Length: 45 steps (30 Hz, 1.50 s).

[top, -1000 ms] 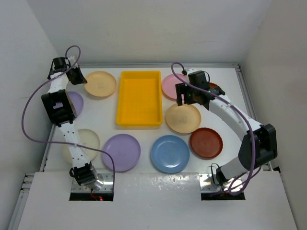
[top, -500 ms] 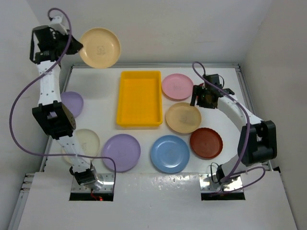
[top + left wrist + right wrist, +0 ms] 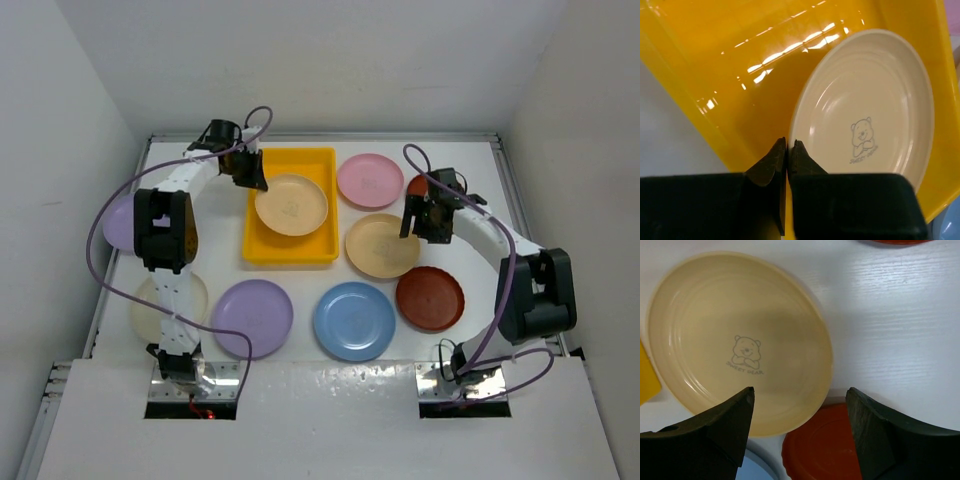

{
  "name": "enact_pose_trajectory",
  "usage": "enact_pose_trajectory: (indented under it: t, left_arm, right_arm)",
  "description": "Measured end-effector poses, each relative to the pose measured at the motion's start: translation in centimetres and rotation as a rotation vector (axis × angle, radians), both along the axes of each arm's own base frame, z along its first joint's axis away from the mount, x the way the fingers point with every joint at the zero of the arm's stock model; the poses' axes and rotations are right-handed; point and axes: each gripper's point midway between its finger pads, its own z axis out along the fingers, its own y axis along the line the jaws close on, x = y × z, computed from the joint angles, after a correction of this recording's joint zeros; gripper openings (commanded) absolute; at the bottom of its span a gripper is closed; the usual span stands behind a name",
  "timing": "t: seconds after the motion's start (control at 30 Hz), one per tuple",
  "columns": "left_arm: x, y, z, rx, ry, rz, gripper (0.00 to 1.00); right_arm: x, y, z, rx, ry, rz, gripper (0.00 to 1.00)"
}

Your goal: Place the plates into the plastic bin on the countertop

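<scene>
The robot's right gripper needs to come down onto the second cream-yellow plate's rim away from the bin beside the red-brown plate, because that rim runs between the gripper's spread fingers.
My left gripper [image 3: 254, 178] is shut on the rim of a cream-yellow plate [image 3: 291, 204] and holds it tilted inside the yellow plastic bin [image 3: 288, 250]. In the left wrist view the fingertips [image 3: 787, 146] pinch the plate [image 3: 865, 110] by its edge over the bin floor [image 3: 740, 75]. My right gripper [image 3: 415, 222] is open and empty above a second cream-yellow plate [image 3: 382, 247]. In the right wrist view that plate [image 3: 740, 335] lies below the spread gripper [image 3: 800, 392].
On the white countertop [image 3: 470, 160] lie a pink plate [image 3: 369, 180], a red-brown plate [image 3: 430, 298], a blue plate [image 3: 354, 321] and a lilac plate [image 3: 252, 318]. A pale cream plate [image 3: 190, 295] and a lilac plate [image 3: 118, 222] sit partly behind the left arm. Another red-brown plate [image 3: 418, 186] shows behind the right arm.
My left arm has swung down from high at the back left and brought the cream-yellow plate into the bin. My right gripper has moved down over the other cream-yellow plate.
</scene>
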Motion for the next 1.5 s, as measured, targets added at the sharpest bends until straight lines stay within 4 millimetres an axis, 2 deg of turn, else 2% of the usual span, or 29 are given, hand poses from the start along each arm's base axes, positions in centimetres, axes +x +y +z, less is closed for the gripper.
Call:
enact_pose_trajectory:
  t: [0.03, 0.13, 0.23, 0.4, 0.47, 0.5, 0.53, 0.57, 0.6, 0.63, 0.73, 0.8, 0.9, 0.97, 1.07, 1.17, 1.27, 1.37, 1.43, 1.5]
  left_arm:
    - [0.0, 0.3, -0.4, 0.012, 0.003, 0.002, 0.24]
    - [0.4, 1.0, -0.5, 0.043, -0.018, 0.001, 0.47]
    - [0.5, 1.3, -0.6, 0.061, -0.030, -0.004, 0.53]
    - [0.7, 1.4, 0.3, 0.068, -0.038, -0.016, 0.55]
    - [1.6, 2.0, 2.1, 0.065, -0.078, -0.007, 0.55]
    - [2.1, 2.6, 3.1, 0.067, -0.105, 0.006, 0.55]
    - [2.6, 3.6, 4.5, 0.071, -0.135, 0.027, 0.55]
    - [2.9, 4.6, 5.3, 0.081, -0.154, 0.050, 0.55]
    - [3.3, 6.3, 6.7, 0.091, -0.185, 0.086, 0.55]
    - [3.6, 8.1, 8.0, 0.102, -0.213, 0.124, 0.55]
    - [3.7, 15.2, 10.9, 0.162, -0.271, 0.278, 0.58]
    - [3.0, 20.5, 12.1, 0.205, -0.287, 0.403, 0.59]
    - [0.8, 28.0, 11.8, 0.259, -0.254, 0.591, 0.61]
    - [-1.5, 32.7, 10.1, 0.287, -0.195, 0.716, 0.61]
    - [-5.4, 37.6, 6.5, 0.313, -0.082, 0.860, 0.61]
    - [-9.2, 40.6, 3.6, 0.331, 0.022, 0.964, 0.61]
    - [-11.2, 42.4, 2.6, 0.348, 0.064, 1.022, 0.61]
    - [-12.3, 43.2, 1.9, 0.359, 0.083, 1.051, 0.61]
    - [-13.0, 43.3, 1.3, 0.354, 0.098, 1.059, 0.61]
    - [-13.6, 43.1, 0.6, 0.340, 0.116, 1.061, 0.61]
  right_arm:
    - [-0.2, -0.1, -0.2, -0.001, 0.009, -0.001, 0.73]
    - [-0.5, -0.3, -0.6, -0.003, 0.023, -0.006, 0.73]
    - [-0.6, -0.7, -2.0, -0.002, 0.064, -0.016, 0.73]
    - [-1.2, -1.4, -6.0, -0.011, 0.189, -0.016, 0.65]
    - [-1.2, -1.5, -7.2, -0.012, 0.220, -0.006, 0.52]
    - [-0.9, -1.5, -7.2, -0.011, 0.220, -0.002, 0.47]
    - [-0.4, -1.3, -7.1, 0.000, 0.207, 0.002, 0.35]
    - [0.1, -1.2, -7.1, 0.002, 0.194, 0.013, 0.28]
    - [0.2, -1.1, -7.2, 0.006, 0.190, 0.018, 0.23]
    - [0.3, -1.0, -7.2, 0.014, 0.188, 0.027, 0.12]
    - [0.5, -0.9, -6.4, 0.017, 0.165, 0.049, 0.00]
    - [0.6, -1.0, -5.4, 0.013, 0.141, 0.057, 0.00]
    - [0.8, -1.7, -2.1, -0.036, 0.064, 0.064, 0.00]
    - [0.6, -2.7, 0.3, -0.098, 0.020, 0.050, 0.00]
    - [1.4, -3.8, 5.0, -0.180, -0.087, 0.024, 0.00]
    - [3.9, -2.9, 11.4, -0.236, -0.261, 0.029, 0.00]
    - [6.8, 0.4, 17.8, -0.241, -0.446, 0.078, 0.00]
    - [9.0, 5.3, 22.1, -0.181, -0.592, 0.151, 0.00]
    - [10.5, 9.4, 23.0, -0.115, -0.644, 0.224, 0.00]
    - [12.0, 12.8, 22.1, -0.073, -0.642, 0.286, 0.00]
